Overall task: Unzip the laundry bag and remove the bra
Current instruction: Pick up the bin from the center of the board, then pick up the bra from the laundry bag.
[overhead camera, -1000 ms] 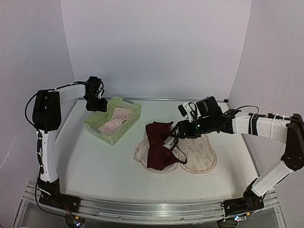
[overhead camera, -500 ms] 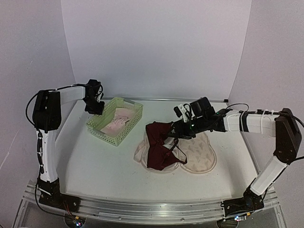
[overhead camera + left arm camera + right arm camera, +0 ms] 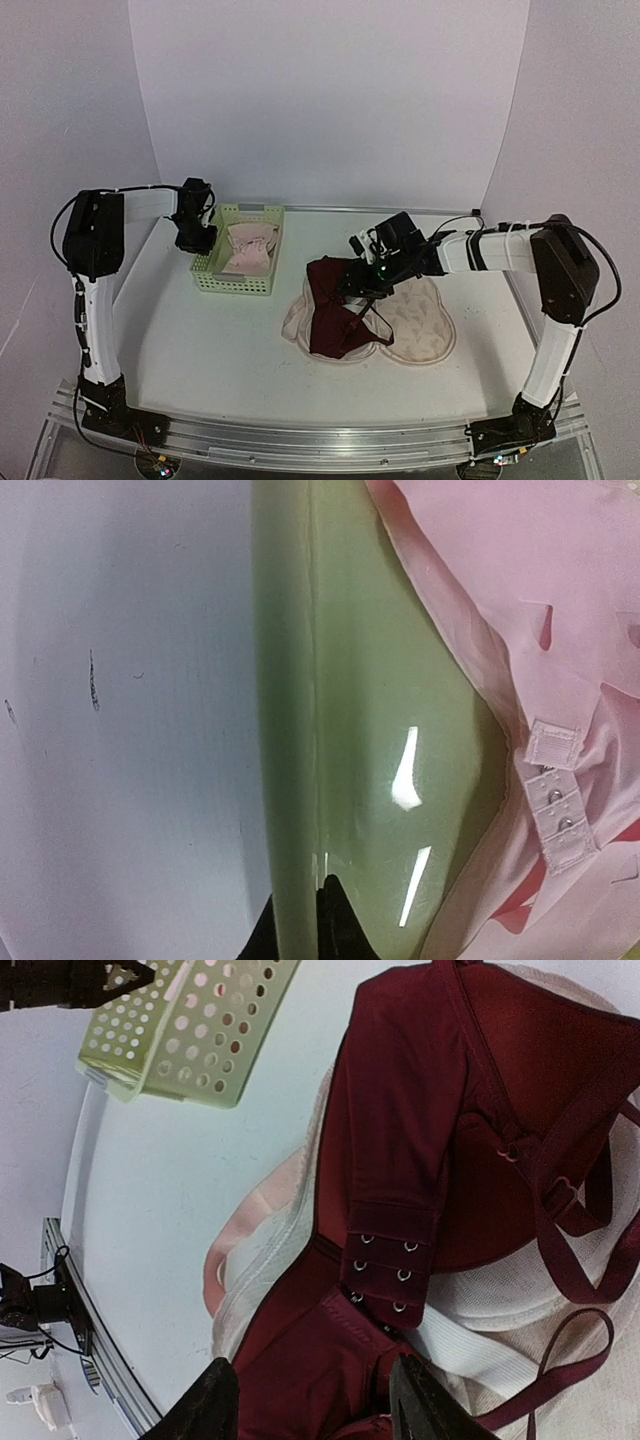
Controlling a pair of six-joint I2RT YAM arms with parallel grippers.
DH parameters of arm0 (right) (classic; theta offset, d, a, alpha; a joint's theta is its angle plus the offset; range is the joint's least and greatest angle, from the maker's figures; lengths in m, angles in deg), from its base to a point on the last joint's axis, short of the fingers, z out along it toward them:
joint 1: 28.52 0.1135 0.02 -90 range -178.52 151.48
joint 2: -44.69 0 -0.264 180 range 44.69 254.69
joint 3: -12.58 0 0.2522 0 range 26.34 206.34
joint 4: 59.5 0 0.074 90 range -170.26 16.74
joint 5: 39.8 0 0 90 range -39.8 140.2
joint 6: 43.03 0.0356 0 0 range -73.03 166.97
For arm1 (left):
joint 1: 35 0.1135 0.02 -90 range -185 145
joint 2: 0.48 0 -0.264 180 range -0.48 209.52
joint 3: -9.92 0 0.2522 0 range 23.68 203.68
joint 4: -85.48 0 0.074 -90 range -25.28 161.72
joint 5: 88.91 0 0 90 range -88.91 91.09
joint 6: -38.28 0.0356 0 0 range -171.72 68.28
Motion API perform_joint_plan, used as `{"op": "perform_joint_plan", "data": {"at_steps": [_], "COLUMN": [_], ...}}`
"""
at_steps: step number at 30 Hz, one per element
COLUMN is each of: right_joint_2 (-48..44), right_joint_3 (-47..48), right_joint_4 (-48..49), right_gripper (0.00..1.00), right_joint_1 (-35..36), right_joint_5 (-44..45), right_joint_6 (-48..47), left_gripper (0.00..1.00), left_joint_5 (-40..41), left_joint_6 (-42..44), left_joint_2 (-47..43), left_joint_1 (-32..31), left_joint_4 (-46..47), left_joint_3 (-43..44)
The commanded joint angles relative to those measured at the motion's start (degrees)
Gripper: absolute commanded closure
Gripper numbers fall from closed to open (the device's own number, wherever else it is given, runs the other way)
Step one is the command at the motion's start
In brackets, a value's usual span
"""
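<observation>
Next, my right gripper lowers and shifts onto the bra band, fingers astride it, since the bra band's hook piece (image 3: pixel 335 296) (image 3: pixel 389 1268) lies just ahead of my open fingers.
The maroon bra (image 3: pixel 330 310) lies spread on top of the flat cream printed laundry bag (image 3: pixel 420 325) in the middle of the table. My right gripper (image 3: pixel 360 283) hovers low over the bra's upper edge. In the right wrist view its jaws (image 3: pixel 315 1410) stand wide apart, with the bra's (image 3: pixel 400 1140) band and hook strip lying between and ahead of them. The bag's pale edge (image 3: pixel 270 1250) shows beneath. My left gripper (image 3: pixel 200 243) is at the far left, shut on the side wall of the green basket (image 3: pixel 300 925).
The light-green lattice basket (image 3: pixel 240 262) stands at the back left, and a pink garment (image 3: pixel 500 630) lies inside it. The bra's thin straps (image 3: pixel 580 1280) trail over the bag to the right. White walls close in the table at the back and both sides.
My left gripper closed on the basket wall and the basket turned square. My right gripper moved left over the bra.
</observation>
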Motion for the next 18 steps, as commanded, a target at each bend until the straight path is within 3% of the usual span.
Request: {"op": "perform_joint_plan", "data": {"at_steps": [1,8,18], "right_joint_2": [3.2,6.1,10.7], "right_joint_3": [2.8,2.7,4.9], "right_joint_4": [2.6,3.5,6.9], "right_gripper": [0.46,0.40,0.41], "right_joint_1": [0.3,0.3,0.3], "right_joint_5": [1.7,2.6,-1.4], "right_joint_6": [1.9,3.7,6.9], "left_gripper": [0.96,1.00,1.00], "left_joint_5": [0.4,0.6,0.1], "left_joint_6": [-1.6,-3.3,-4.7], "left_joint_2": [-6.0,-8.1,-8.2], "left_joint_1": [-0.2,-1.5,-3.6], "left_joint_4": [-0.1,1.1,2.6], "left_joint_3": [-2.0,-5.8,-8.4]}}
